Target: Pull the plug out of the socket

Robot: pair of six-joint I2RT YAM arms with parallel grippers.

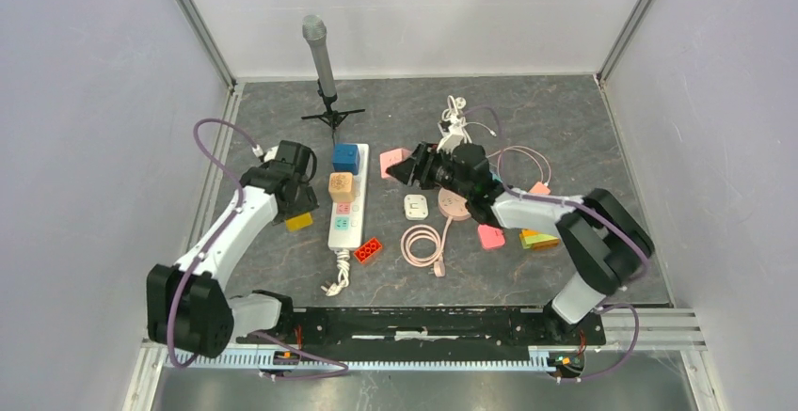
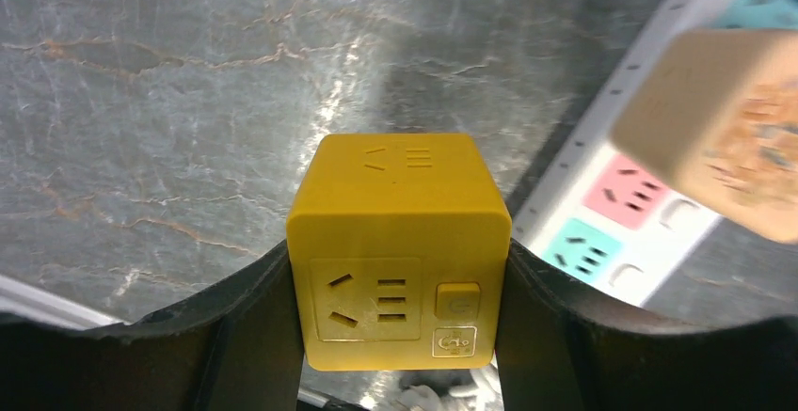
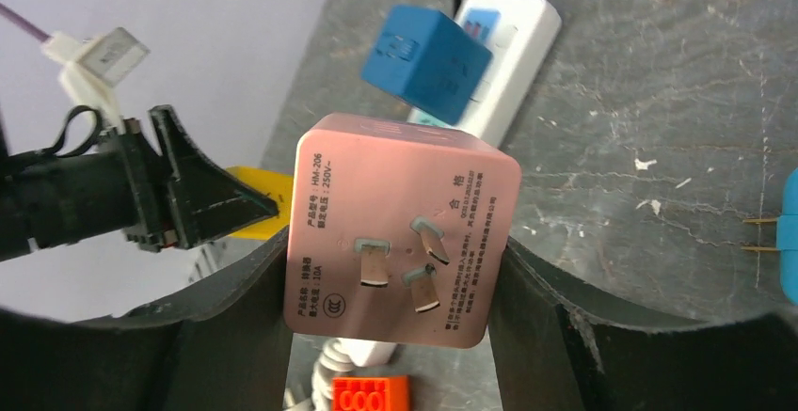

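The yellow cube plug is already off the white socket strip, and bare tabletop beside the socket strip is below, so my left gripper should lower slightly and release.
My left gripper is shut on a yellow cube plug, its socket face toward the camera. In the top view this yellow cube sits just left of the white socket strip, under the left gripper. A pink cube plug is clamped in my right gripper, its three bare prongs showing and free of any socket. In the top view the right gripper holds that pink cube right of the strip. A blue cube and a tan cube stand on the strip.
A microphone on a tripod stands at the back. A red brick lies by the strip's cable. To the right are a white adapter, a coiled pink cable, a pink block and stacked coloured blocks.
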